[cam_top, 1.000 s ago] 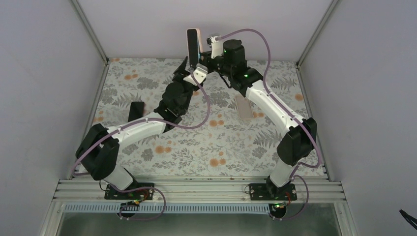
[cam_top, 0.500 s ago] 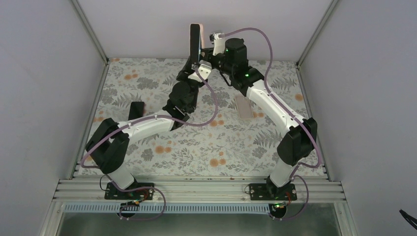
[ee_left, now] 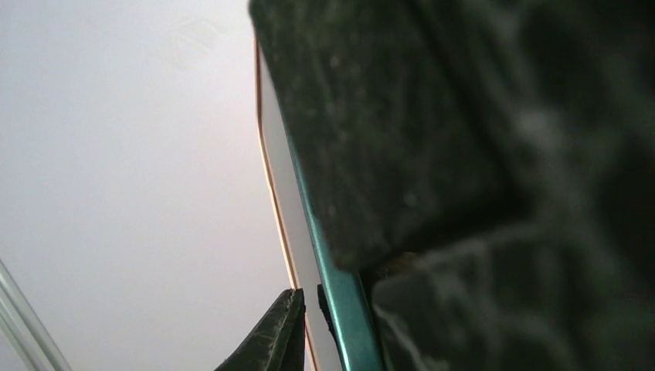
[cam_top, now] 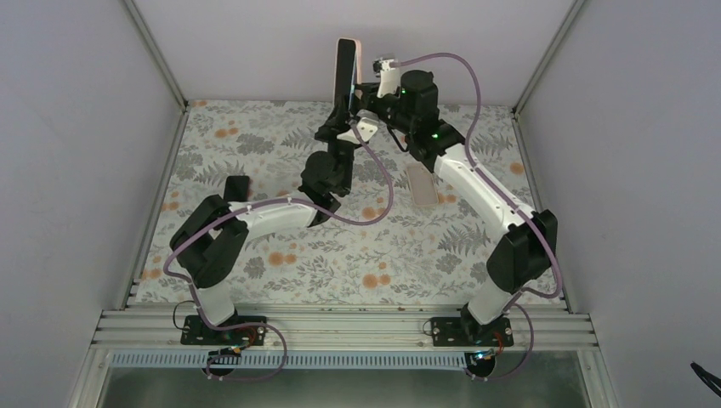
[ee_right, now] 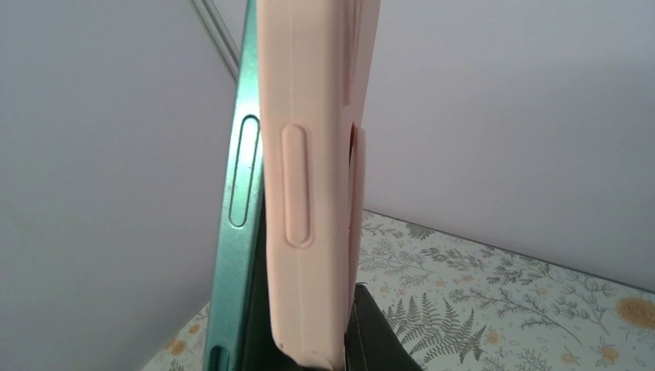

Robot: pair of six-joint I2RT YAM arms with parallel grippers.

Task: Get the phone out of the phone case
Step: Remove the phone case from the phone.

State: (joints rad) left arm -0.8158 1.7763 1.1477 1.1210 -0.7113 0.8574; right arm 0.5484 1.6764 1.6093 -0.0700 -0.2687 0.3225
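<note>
My right gripper next moves back and down to release the case on bare tabletop [cam_top: 394,235] beside the second case. That spot lies below it, further back.
The phone [cam_top: 344,72] is held upright in the air above the far edge of the table, with the pale pink phone case [cam_top: 359,53] showing as a rim on its right side. In the right wrist view the phone's teal side edge [ee_right: 239,193] stands apart from the phone case [ee_right: 309,178], with a dark gap between them lower down. My right gripper [cam_top: 363,87] [ee_right: 324,344] is shut on the phone case. My left gripper [cam_top: 343,119] [ee_left: 309,309] is shut from below on the phone, its teal edge [ee_left: 340,294] lying against one finger.
A second pale pink case [cam_top: 421,184] lies flat on the floral table [cam_top: 281,263] right of centre. Another black phone [cam_top: 235,190] lies at the left, beside my left arm. Grey walls close in the back and both sides.
Both grippers have carried the phone and case upward and to the right. My left arm has stretched further toward the back wall.
</note>
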